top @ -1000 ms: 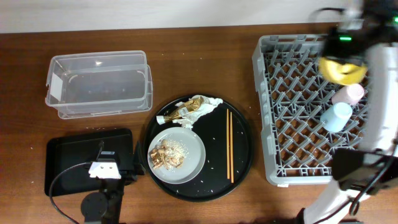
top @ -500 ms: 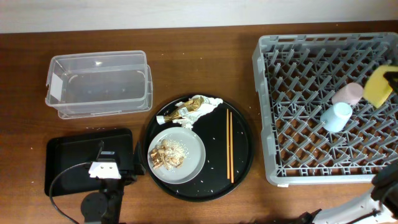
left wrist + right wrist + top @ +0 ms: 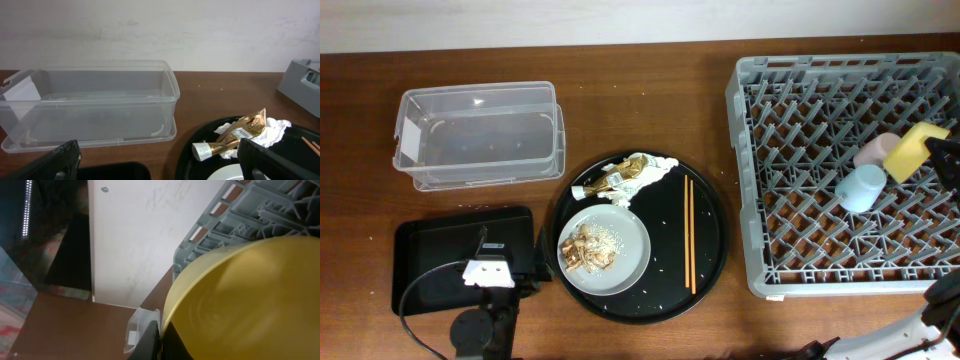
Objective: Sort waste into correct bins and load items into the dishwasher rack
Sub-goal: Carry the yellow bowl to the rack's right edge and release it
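I need to lower the yellow bowl in my right gripper slightly back onto the rack's wires beside the cups next and let go of the bowl's rim, because that part of the rack is empty.
The grey dishwasher rack stands at the right. A pink cup and a light-blue cup lie in it. My right gripper is shut on the rim of the yellow bowl, held tilted on edge over the rack's right side, next to the pink cup. The bowl fills the right wrist view. My left gripper is open and empty over the flat black tray. The gold-brown wrapper and white napkin lie on the round tray. The grey plate holds food scraps. Chopsticks lie beside it.
The clear tub stands at the back left, and also shows in the left wrist view. The large round black tray sits in the middle with rice grains scattered on it. The rack's corner shows at the right of the left wrist view.
My right arm has swung out past the right edge of the overhead view. The yellow bowl moved from the rack's back right down to beside the pink cup. The left arm has not moved.
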`<state>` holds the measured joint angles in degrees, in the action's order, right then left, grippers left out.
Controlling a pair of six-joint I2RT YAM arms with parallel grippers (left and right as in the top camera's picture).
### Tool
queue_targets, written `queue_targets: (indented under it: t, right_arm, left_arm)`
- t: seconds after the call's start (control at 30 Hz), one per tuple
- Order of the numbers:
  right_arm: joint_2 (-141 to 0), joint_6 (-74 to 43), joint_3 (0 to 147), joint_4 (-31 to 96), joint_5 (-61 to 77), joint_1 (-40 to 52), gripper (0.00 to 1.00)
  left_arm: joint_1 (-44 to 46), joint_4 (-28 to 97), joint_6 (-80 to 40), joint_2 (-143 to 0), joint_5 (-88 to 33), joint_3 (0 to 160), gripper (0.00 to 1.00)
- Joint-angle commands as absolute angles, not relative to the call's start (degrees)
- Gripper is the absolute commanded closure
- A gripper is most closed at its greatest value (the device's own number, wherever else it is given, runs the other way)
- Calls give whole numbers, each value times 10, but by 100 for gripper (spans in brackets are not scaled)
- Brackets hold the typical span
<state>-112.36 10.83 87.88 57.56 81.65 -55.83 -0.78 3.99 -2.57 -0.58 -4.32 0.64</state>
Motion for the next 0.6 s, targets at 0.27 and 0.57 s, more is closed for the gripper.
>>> queue_targets:
  t: [0.27, 0.57]
  right_arm:
    - [-1121, 100, 875, 602, 714, -568, 96]
    - [-1121, 100, 875, 625, 710, -583, 96]
  left_arm:
    - [-10, 43, -17, -3, -46, 5, 0]
    - [-10, 43, -17, -3, -46, 5, 0]
